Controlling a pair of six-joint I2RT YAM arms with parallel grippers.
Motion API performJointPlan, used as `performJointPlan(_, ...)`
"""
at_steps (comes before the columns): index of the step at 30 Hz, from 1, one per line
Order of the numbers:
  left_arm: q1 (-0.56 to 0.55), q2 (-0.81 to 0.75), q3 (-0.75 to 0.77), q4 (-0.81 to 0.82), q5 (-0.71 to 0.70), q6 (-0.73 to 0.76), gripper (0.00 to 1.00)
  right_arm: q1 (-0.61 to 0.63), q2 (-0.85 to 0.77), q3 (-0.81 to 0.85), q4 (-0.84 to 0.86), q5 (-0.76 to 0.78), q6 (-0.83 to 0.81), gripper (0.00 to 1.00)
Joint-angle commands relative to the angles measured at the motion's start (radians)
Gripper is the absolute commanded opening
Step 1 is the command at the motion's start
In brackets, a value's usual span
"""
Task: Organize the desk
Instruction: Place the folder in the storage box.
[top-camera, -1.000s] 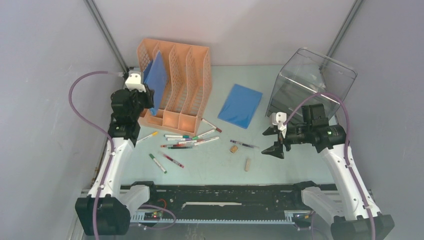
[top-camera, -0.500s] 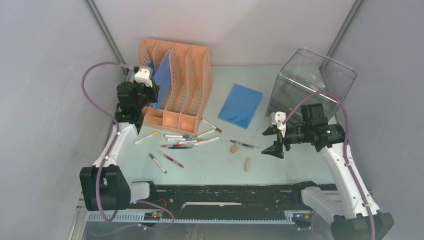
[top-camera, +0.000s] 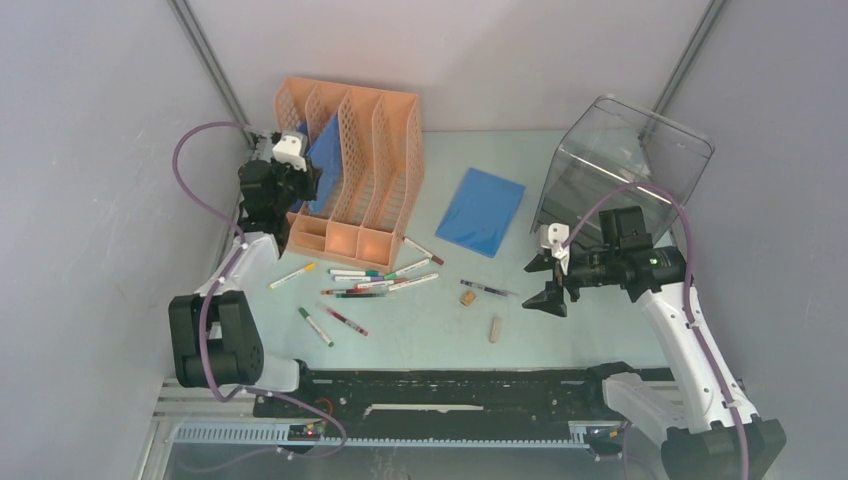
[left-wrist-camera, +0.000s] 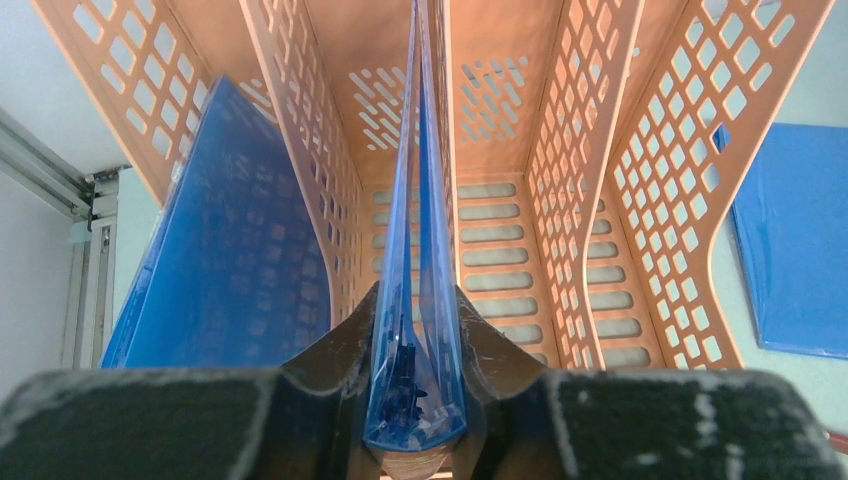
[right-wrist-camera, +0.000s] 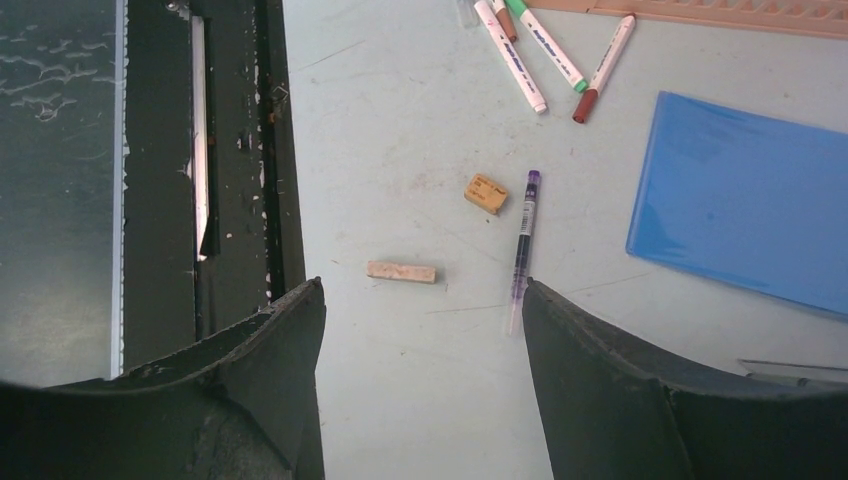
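I will next lower my left gripper toward the rack's bottom and then open it, since the blue folder stands edge-on between the dividers of the rack's second slot (top-camera: 325, 185) (left-wrist-camera: 400, 240).
On the pale green desk (top-camera: 420, 330) stands an orange file rack (top-camera: 365, 160). My left gripper (top-camera: 298, 176) (left-wrist-camera: 417, 295) is shut on the upper edge of a blue folder (top-camera: 322, 160) (left-wrist-camera: 440, 330), which stands edge-on in the rack's second slot from the left. Another blue folder (left-wrist-camera: 230, 250) leans in the leftmost slot. A third blue folder (top-camera: 480, 210) (right-wrist-camera: 745, 200) lies flat on the desk. My right gripper (top-camera: 545, 283) (right-wrist-camera: 422, 290) hovers open above bare desk, with nothing between its fingers.
Several markers (top-camera: 370, 283) lie scattered in front of the rack. A purple pen (right-wrist-camera: 522, 240), a small tan eraser (right-wrist-camera: 485, 193) and a pale stick (right-wrist-camera: 401, 271) lie just beyond my right fingertips. A clear plastic box (top-camera: 620, 165) stands tilted at the back right.
My left arm has reached farther back and carried the blue folder from the rack's front left corner deeper into its slot. The right arm has barely moved.
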Motion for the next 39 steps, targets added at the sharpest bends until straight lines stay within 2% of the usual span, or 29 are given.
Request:
performJointPlan(1,0.01,0.014,-0.017,0.136,0.032,-0.005,0.0,0.005,0.006,0.0,0.021,0.0,-0.002,0.79)
performJointPlan(9,0.016,0.042,-0.073,0.179,0.033,-0.014,0.02,0.007,0.012,-0.001,0.021,0.002,-0.003,0.79)
performJointPlan(15,0.014,0.05,-0.098,0.191,0.016,-0.026,0.1,0.008,0.009,0.0,0.019,0.0,-0.004,0.79)
performJointPlan(19,0.014,0.049,-0.107,0.199,0.007,-0.031,0.1,0.008,0.005,0.0,0.018,-0.002,-0.007,0.79)
performJointPlan(29,0.016,0.06,-0.083,0.28,0.0,-0.056,0.04,0.01,0.004,-0.001,0.017,-0.002,-0.008,0.79)
performJointPlan(39,0.016,0.108,-0.099,0.37,0.009,-0.093,0.03,0.01,0.008,-0.001,0.013,0.0,-0.013,0.79)
